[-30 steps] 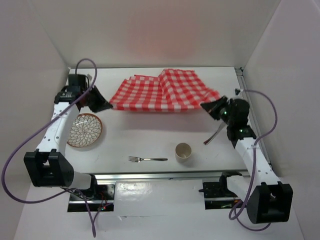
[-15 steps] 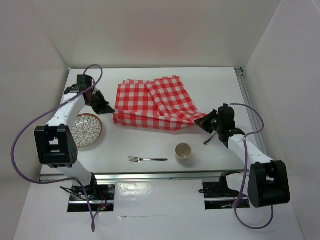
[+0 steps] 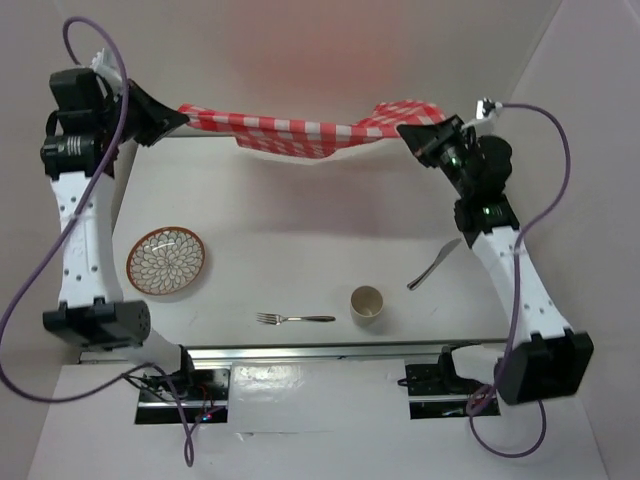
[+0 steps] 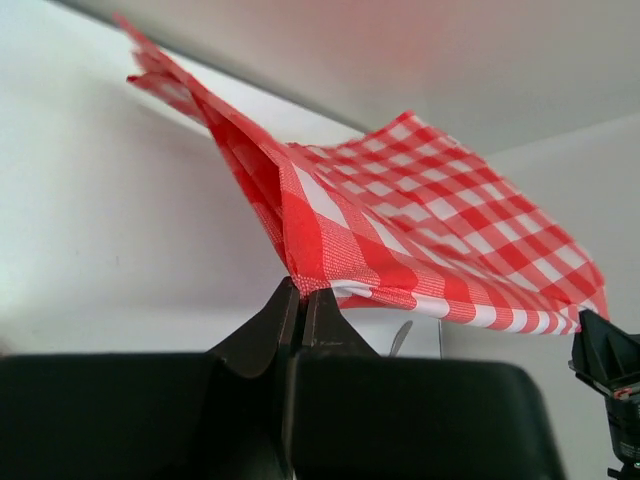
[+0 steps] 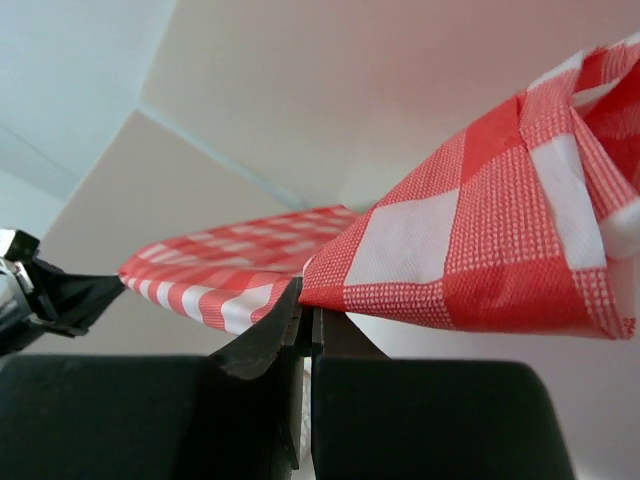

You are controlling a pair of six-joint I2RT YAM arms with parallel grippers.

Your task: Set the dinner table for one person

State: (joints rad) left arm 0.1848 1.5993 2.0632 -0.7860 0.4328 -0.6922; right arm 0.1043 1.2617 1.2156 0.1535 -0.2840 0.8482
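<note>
My left gripper lowers the hanging cloth's corner back toward the bare tabletop beside the plate next and releases it, since that spot lies below and back of the gripper.
A red-and-white checked cloth (image 3: 300, 132) hangs stretched in the air between both grippers, high above the white dinner table (image 3: 300, 240). My left gripper (image 3: 178, 113) is shut on its left corner; in the left wrist view (image 4: 303, 290) the cloth (image 4: 420, 230) fans out from the closed jaws. My right gripper (image 3: 410, 128) is shut on its right corner, and the right wrist view (image 5: 305, 295) shows the cloth (image 5: 480, 250) pinched there. A patterned plate (image 3: 166, 261), a fork (image 3: 295, 319), a cup (image 3: 367, 303) and a knife (image 3: 433, 265) lie on the table.
White walls close in the table at the back and both sides. A metal rail (image 3: 330, 350) runs along the near edge by the arm bases. Purple cables (image 3: 20, 300) loop beside both arms.
Both grippers have risen high and moved toward the back wall, lifting the cloth off the table and pulling it taut between them. The plate, fork, cup and knife have not moved.
</note>
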